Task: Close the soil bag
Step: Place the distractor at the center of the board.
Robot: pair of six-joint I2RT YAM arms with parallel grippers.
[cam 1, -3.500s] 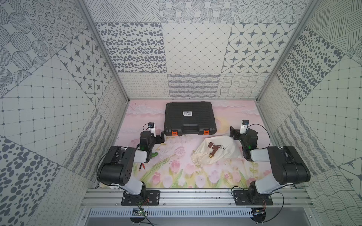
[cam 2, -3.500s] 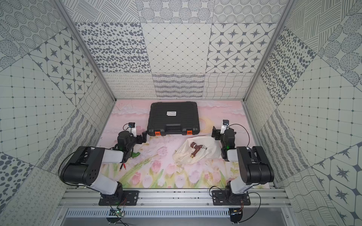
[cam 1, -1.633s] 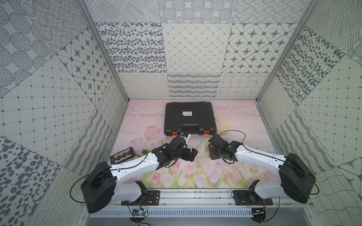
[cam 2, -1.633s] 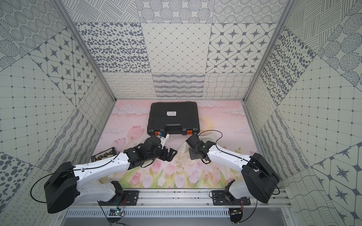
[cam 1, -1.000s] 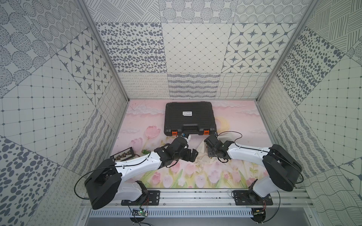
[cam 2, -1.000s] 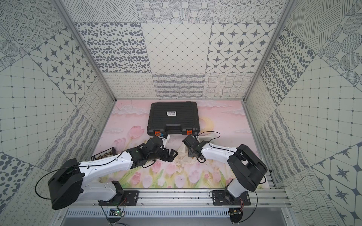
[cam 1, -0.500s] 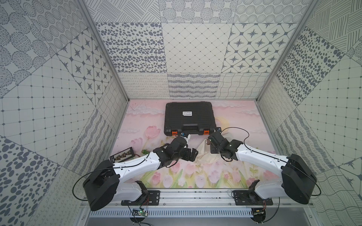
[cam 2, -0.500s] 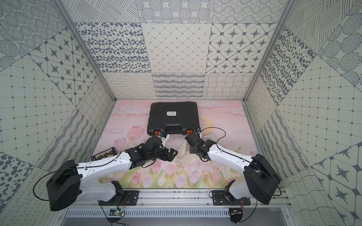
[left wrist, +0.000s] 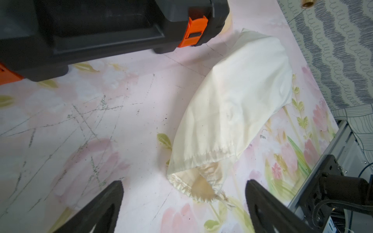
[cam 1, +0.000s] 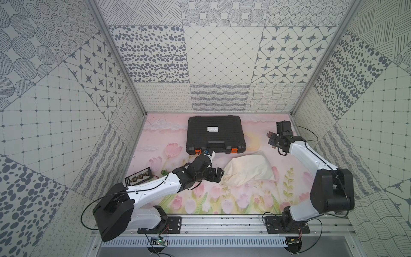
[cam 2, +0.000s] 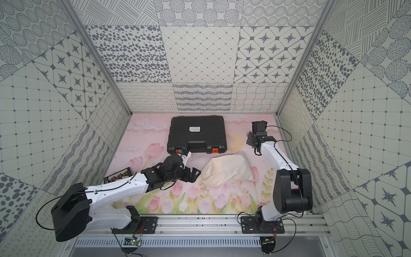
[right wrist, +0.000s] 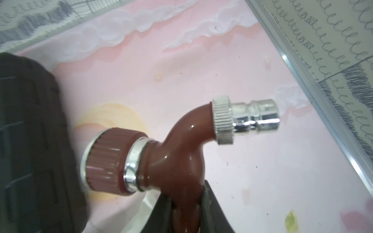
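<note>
I should next bring my right gripper down to the bare mat (right wrist: 225, 163) beside the black case and let go of the maroon fitting (right wrist: 177, 153), because that spot is clear of the soil bag.
The soil bag (cam 1: 246, 170) (cam 2: 226, 170) is a cream cloth sack lying on the floral mat in front of the black case. In the left wrist view the soil bag (left wrist: 232, 105) has its gathered mouth gaping, brown inside, with a thin cord (left wrist: 222, 196) trailing from it. My left gripper (cam 1: 219, 177) (cam 2: 194, 173) (left wrist: 183, 182) is open, low over the mat, its fingers either side of the bag's mouth without touching it. My right gripper (cam 1: 273, 140) (cam 2: 252, 141) (right wrist: 185, 193) is at the back right, shut on a maroon fitting (right wrist: 177, 153) with chrome ends.
The black case (cam 1: 214, 134) (cam 2: 196, 133) with orange latches (left wrist: 194, 30) sits at the back middle, close behind the bag. A small black tray (cam 1: 139, 179) and a small green piece (cam 1: 164, 172) lie at the left by the wall. The right wall stands close to my right gripper.
My right arm has swung away from the bag to the back right, carrying the maroon fitting. The left gripper has stayed still, open, by the bag's mouth.
</note>
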